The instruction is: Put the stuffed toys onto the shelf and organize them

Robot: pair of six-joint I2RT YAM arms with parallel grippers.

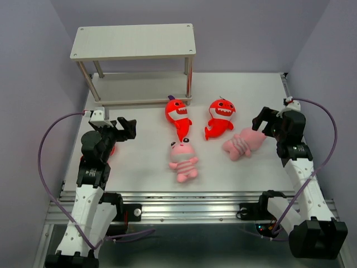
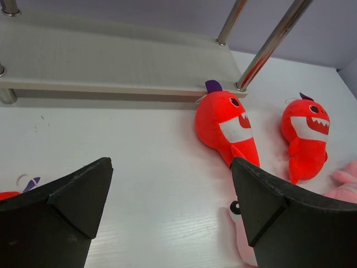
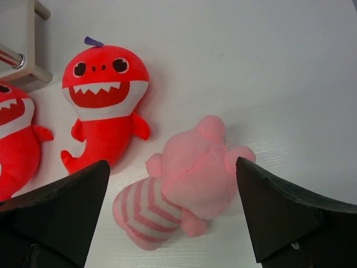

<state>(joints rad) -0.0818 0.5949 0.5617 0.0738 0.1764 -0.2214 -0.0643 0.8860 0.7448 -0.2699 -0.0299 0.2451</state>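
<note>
The left gripper will swing to the left in the top view, turn and come down onto the third red shark, which is outside its open fingers.
The two-tier shelf (image 1: 134, 42) stands empty at the back left; its lower board (image 2: 111, 61) shows in the left wrist view. Two red sharks (image 1: 178, 114) (image 1: 219, 117) lie in front of it. A third red shark (image 1: 111, 149) is mostly hidden under my left arm. One pink toy (image 1: 183, 161) lies mid-table, another (image 1: 244, 143) to its right. My left gripper (image 1: 125, 129) is open and empty, above bare table (image 2: 171, 162). My right gripper (image 1: 265, 123) is open, hovering over the right pink toy (image 3: 189, 178), which lies on the table well below its fingers.
The shelf's metal legs (image 2: 270, 47) stand just behind the left shark (image 2: 223, 125). The table's raised rail (image 1: 184, 196) runs along the front edge. Purple walls close in the left, right and back sides.
</note>
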